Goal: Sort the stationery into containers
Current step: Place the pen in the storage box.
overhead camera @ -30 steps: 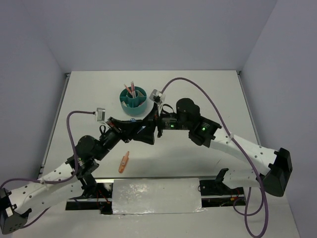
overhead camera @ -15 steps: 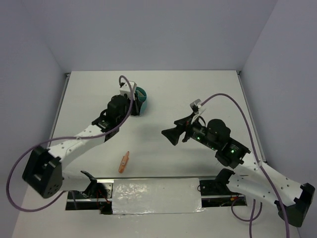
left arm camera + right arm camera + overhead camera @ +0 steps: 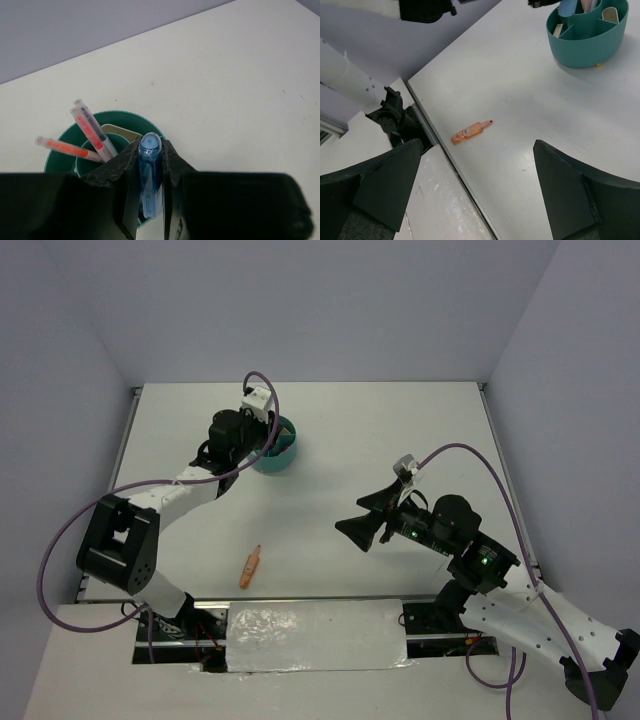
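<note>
My left gripper holds the blue marker at the cup's near section [image 3: 283,446] beside the central tube, so it moves down next and releases the marker inside.
The teal organiser cup [image 3: 280,453] stands at the back left of the table, partly hidden by my left arm. My left gripper [image 3: 150,150] is shut on a blue marker [image 3: 150,175], held just above the cup's near rim [image 3: 120,116]. Two pink-red pens [image 3: 92,131] stand in the cup's central tube. An orange marker [image 3: 250,566] lies on the table near the front edge; it also shows in the right wrist view [image 3: 470,132]. My right gripper [image 3: 352,528] is open and empty, above the table right of centre. The cup also shows in the right wrist view [image 3: 587,42].
A metal rail and a white foil-covered block [image 3: 315,635] run along the table's front edge. White walls enclose the table at the back and sides. The left arm's body [image 3: 170,495] stretches across the left part of the table.
My left arm has swung from the table's middle to the cup with the blue marker. My right arm has pulled back from the cup to the right.
</note>
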`<state>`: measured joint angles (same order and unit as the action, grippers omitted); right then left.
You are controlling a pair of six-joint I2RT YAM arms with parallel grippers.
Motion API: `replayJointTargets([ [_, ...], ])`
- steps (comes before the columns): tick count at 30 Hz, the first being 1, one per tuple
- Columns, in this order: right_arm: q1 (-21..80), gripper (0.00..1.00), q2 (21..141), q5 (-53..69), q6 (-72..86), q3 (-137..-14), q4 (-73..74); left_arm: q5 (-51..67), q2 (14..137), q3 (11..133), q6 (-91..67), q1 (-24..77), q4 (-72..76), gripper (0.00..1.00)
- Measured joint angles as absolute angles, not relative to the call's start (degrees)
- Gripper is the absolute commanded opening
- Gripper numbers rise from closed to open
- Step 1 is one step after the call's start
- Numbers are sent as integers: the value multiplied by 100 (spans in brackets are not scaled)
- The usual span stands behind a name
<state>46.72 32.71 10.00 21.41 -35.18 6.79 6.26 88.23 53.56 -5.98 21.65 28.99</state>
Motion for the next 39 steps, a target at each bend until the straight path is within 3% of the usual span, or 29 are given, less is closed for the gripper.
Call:
replayJointTargets([
  [14, 4672, 100, 3358, 1332, 2086, -3656, 862, 1037, 9585, 5568, -596, 2091, 3389, 18],
  [21, 4672, 100, 3422, 1470, 2088, -3671, 860, 1105, 9719, 5572, -611, 1927, 3747, 41],
  [28, 4672, 100, 3437, 1507, 2049, -3697, 864, 1164, 9863, 5572, -624, 1837, 3776, 55],
  [33, 4672, 100, 3428, 1514, 2034, -3708, 860, 1116, 9850, 5572, -694, 1837, 3771, 82],
  [34, 4672, 100, 3452, 1492, 2045, -3708, 856, 1039, 9808, 5572, -779, 1837, 3752, 94],
  [35, 4672, 100, 3531, 1466, 2060, -3706, 836, 921, 9741, 5568, -829, 1839, 3688, 99],
  [39, 4709, 100, 4176, 1031, 2349, -3730, 650, 40, 8919, 5675, -1468, 1839, 2744, 99],
])
